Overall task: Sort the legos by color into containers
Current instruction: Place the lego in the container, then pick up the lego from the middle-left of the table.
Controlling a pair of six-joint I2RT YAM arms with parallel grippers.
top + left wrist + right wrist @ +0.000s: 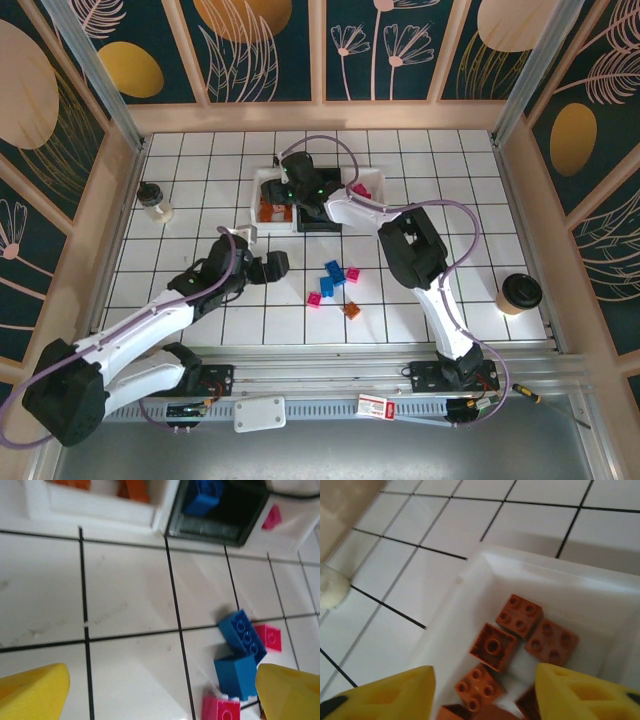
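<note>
Next, my left gripper moves back and down over the pink lego by the blue brick's near end, with its fingers open.
Three trays stand in a row at the back: a white one with orange-brown legos, a black one holding a blue brick, and a white one with a pink brick. My right gripper hangs open right above the orange-brown bricks, holding nothing. On the tiles lie two blue legos, two pink ones and an orange one. My left gripper is open low over bare tile, the blue and pink bricks beside its right finger.
A small clear jar with a dark lid stands at the left edge of the tiles. A coffee cup with a dark lid sits at the right. Wooden walls fence the tiled table on three sides.
</note>
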